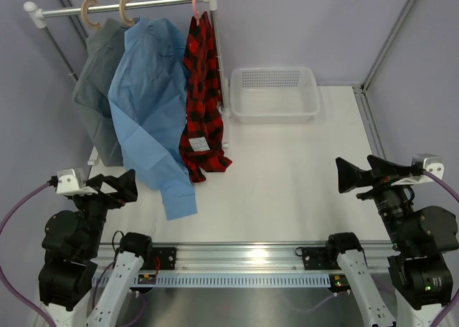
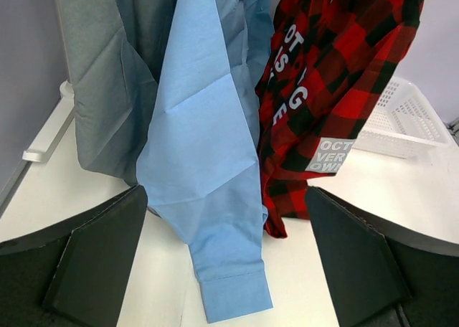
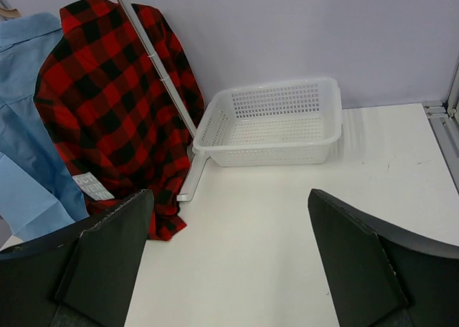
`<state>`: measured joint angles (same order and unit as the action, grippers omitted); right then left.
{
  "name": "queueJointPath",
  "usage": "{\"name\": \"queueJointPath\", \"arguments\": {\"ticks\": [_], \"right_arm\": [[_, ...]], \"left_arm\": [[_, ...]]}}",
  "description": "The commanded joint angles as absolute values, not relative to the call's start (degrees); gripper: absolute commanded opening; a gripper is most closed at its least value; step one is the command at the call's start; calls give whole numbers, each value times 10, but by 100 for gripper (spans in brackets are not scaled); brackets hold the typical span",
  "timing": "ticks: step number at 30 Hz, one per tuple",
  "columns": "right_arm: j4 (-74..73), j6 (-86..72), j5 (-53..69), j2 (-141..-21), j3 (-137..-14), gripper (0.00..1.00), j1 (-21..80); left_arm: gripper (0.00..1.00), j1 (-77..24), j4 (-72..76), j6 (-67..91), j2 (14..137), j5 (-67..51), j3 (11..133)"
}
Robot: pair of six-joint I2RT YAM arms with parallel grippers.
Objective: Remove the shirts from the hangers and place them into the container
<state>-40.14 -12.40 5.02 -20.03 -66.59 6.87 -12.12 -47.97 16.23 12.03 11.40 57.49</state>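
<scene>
Next, the left gripper rises outward around the plaid shirt's upper edge [image 1: 195, 58], which hangs above and outward of it. This shirt hangs nearest the container [image 1: 275, 94], so it comes next.
Three shirts hang from a rail at the back left: a grey shirt [image 1: 93, 90] and a light blue shirt [image 1: 147, 119] on tan hangers [image 1: 91, 13], and a red-and-black plaid shirt [image 1: 203, 105] on a pink hanger [image 1: 196, 4]. The blue sleeve [image 2: 222, 284] and the plaid hem [image 3: 161, 216] trail onto the table. The white mesh container [image 1: 275, 94] stands empty to the right of the rack. My left gripper [image 1: 128, 187] is open at the near left, facing the blue shirt [image 2: 201, 148]. My right gripper [image 1: 351, 171] is open at the near right, facing the container [image 3: 272, 119].
The rail [image 1: 122, 8] rests on a metal upright [image 3: 154, 62] with a white foot [image 3: 190, 180] beside the container. A metal rail [image 1: 229, 255] runs along the table's near edge. Frame posts [image 1: 391, 36] stand at the back right corner.
</scene>
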Motion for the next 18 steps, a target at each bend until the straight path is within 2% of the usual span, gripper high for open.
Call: {"name": "queueJointPath", "arguments": {"ticks": [1, 10, 15, 18], "right_arm": [[-397, -120, 47, -186, -661, 99, 76], [-421, -161, 46, -222, -647, 99, 76], [-418, -189, 24, -236, -628, 99, 76], [-431, -203, 3, -237, -628, 99, 77]], "left_arm": [[99, -124, -466, 170, 144, 91, 586], [99, -124, -436, 183, 235, 28, 610], [99, -124, -372, 214, 384, -73, 670], [99, -124, -365, 252, 500, -83, 755]]}}
